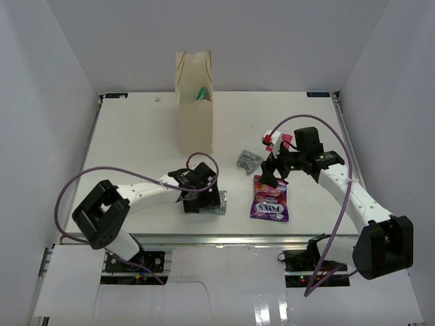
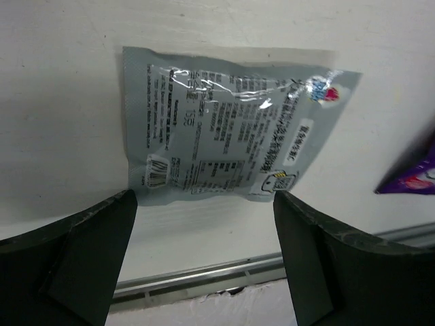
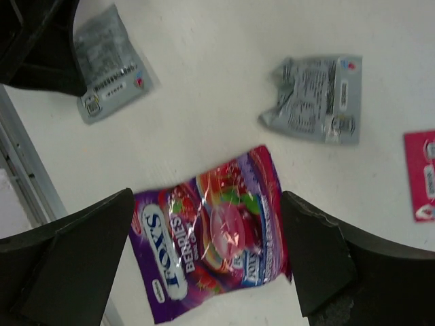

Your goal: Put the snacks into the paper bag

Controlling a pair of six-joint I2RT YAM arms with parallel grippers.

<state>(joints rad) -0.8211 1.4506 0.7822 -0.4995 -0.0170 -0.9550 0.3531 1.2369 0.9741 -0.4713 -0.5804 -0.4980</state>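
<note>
My left gripper moves down and eases outward onto the flat silver-grey packet's barcode corner (image 2: 156,178) next. That corner lies below and just outward of the gripper's fingers.
The tall cream paper bag (image 1: 194,105) stands upright at the back, with a teal-and-white packet (image 1: 202,94) showing in its mouth. My left gripper (image 1: 200,197) (image 2: 204,227) is open and empty, just short of a flat silver-grey packet (image 1: 217,201) (image 2: 231,125). My right gripper (image 1: 275,175) (image 3: 207,251) is open, its jaws on either side of the purple-pink packet (image 1: 270,201) (image 3: 217,231), above it. A crumpled silver-grey packet (image 1: 249,161) (image 3: 316,102) and a pink-red packet (image 1: 277,140) (image 3: 421,173) lie on the table. The orange packet is out of view.
The white table's (image 1: 136,142) front rail (image 2: 204,272) runs just below the left gripper. White walls close in the left, right and back. In the right wrist view the left gripper (image 3: 37,47) and its silver-grey packet (image 3: 109,68) show at top left.
</note>
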